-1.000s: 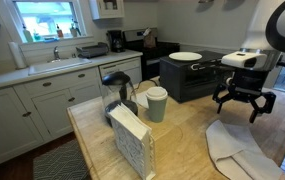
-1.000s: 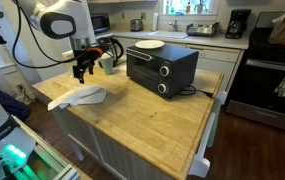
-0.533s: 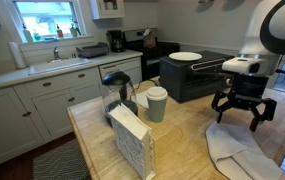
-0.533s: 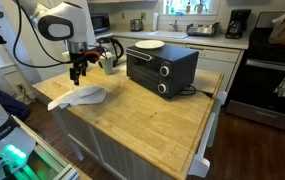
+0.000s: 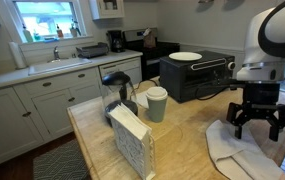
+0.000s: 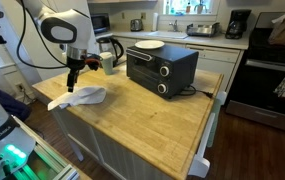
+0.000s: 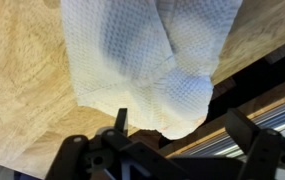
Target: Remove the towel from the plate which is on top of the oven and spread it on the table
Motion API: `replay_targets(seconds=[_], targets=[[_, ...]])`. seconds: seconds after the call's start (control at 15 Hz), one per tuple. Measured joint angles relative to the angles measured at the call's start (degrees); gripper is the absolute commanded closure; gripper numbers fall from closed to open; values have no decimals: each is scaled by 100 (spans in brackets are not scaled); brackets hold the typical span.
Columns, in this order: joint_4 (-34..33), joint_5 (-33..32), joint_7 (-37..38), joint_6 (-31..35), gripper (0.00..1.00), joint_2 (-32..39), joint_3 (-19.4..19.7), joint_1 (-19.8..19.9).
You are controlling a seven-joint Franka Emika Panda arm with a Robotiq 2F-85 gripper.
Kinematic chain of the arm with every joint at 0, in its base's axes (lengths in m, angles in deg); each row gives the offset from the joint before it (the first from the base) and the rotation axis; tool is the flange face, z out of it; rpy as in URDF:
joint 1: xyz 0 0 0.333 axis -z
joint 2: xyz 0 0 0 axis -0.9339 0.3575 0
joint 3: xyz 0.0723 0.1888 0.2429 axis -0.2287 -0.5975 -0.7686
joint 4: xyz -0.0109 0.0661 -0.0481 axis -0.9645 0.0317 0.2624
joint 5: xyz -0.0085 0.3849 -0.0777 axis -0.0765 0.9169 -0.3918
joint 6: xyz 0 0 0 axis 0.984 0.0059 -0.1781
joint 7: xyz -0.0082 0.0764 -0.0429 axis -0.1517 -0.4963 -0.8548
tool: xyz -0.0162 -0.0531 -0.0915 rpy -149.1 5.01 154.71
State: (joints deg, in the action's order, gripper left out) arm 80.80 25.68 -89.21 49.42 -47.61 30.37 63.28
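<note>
The towel still lies bunched and creased, so the robot will lower its open gripper, moving from above the towel's corner to the creased fold nearer the towel's middle (image 5: 236,149) (image 7: 174,64).
The towel (image 5: 237,150), a creased white waffle cloth, lies bunched on the wooden table (image 5: 182,138) near its edge. It also shows in the other exterior view (image 6: 82,96) and fills the top of the wrist view (image 7: 147,60). My gripper (image 5: 257,120) (image 6: 72,82) hangs just above the towel, jaws open and empty. In the wrist view the gripper (image 7: 182,135) has its fingertips (image 7: 120,120) spread over the towel's corner. The white plate (image 5: 185,56) (image 6: 149,45) sits bare on the black oven (image 5: 197,78) (image 6: 162,67).
An upright stack of white napkins (image 5: 132,140), a green cup (image 5: 157,103) (image 6: 109,62) and a dark pitcher (image 5: 117,95) stand on the table. The table edge (image 7: 232,100) lies right by the towel's corner. A stove (image 6: 267,75) stands beyond the table.
My gripper has moved down and sideways toward the table's edge, ending low over the towel. It stays open. The towel has not moved.
</note>
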Motion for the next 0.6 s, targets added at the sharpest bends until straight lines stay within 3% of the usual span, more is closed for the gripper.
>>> replay_targets(seconds=[0.27,0.6], targets=[[3,0,-312,772,0,248,2,180],[1,0,-322,911,0,386,-22,199]])
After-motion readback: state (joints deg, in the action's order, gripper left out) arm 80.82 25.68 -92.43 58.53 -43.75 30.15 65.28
